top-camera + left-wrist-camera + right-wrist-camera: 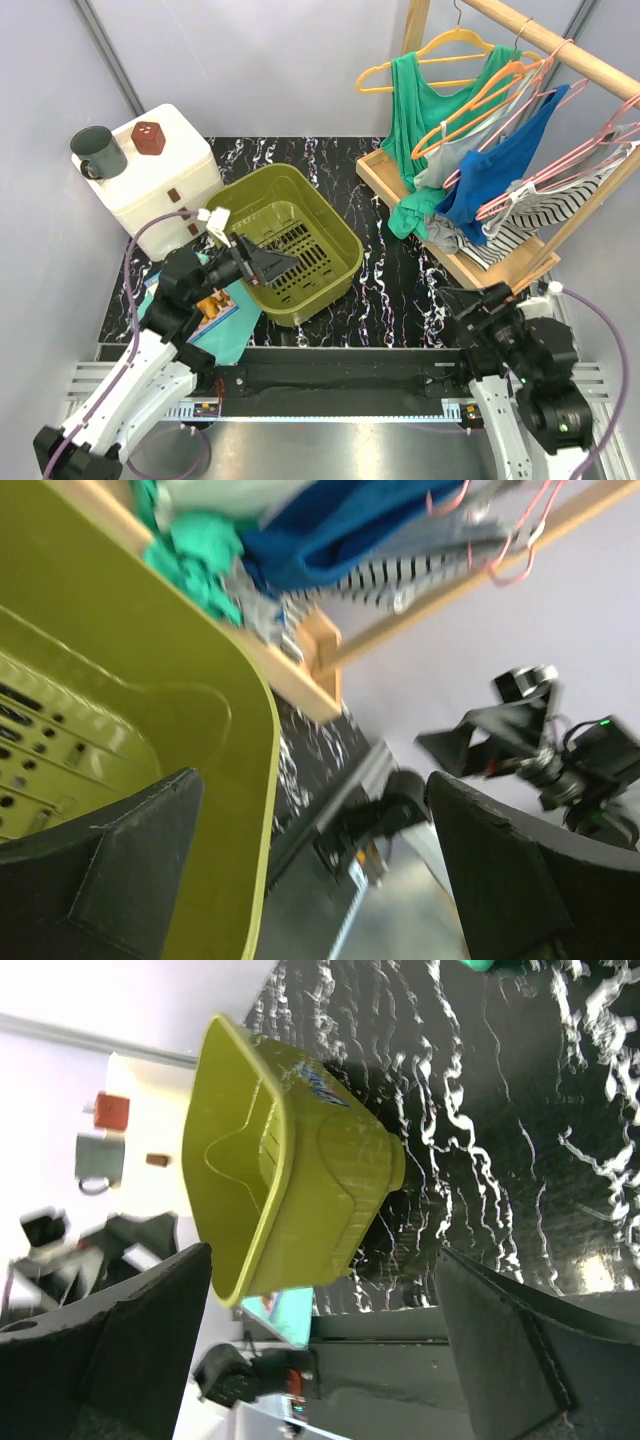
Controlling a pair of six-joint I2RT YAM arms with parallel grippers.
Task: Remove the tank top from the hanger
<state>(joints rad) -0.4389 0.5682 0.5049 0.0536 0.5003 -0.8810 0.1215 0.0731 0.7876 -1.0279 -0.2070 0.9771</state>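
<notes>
I will next move my right gripper up and outward and close it around the arm of the striped top's pink hanger, the nearest on the rack.
Several tank tops hang on a wooden rack at the back right: a green one (420,110) on a yellow hanger (440,45), a grey one (452,160) on an orange hanger (480,95), a blue one (500,165) and a striped one (545,215) on pink hangers (580,160). The clothes also show blurred at the top of the left wrist view (330,535). My left gripper (265,262) is open and empty over the near edge of the olive basket (290,245). My right gripper (490,300) is open and empty, raised at the front right, apart from the rack.
The rack's wooden base (455,260) lies on the black marbled table (390,290). A white box (160,170) with a dark green mug (100,152) and a red block (148,137) stands at the back left. A teal book (215,320) lies by the left arm.
</notes>
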